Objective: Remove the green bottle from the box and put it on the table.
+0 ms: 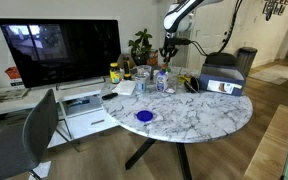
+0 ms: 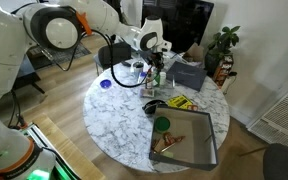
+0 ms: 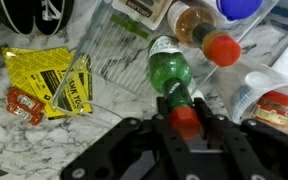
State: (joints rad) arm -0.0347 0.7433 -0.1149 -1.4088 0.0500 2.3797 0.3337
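The base of the green bottle is already pointing down to the clear bin's ribbed bottom below. Next, I will lower my gripper a little toward the bin's bottom and let go of the bottle.
The green bottle has a red cap and lies between my fingers in the wrist view. My gripper is shut on its neck and cap. In both exterior views my gripper hangs above the cluster of bottles, beside the box and not over it. The dark box stands at the table's edge with its bright picture facing out. The marble table lies below.
Clear bottles, one with a red cap, lie close to the green bottle. Yellow packets lie on the marble. A grey tray, a blue lid and a yellow jar are on the table.
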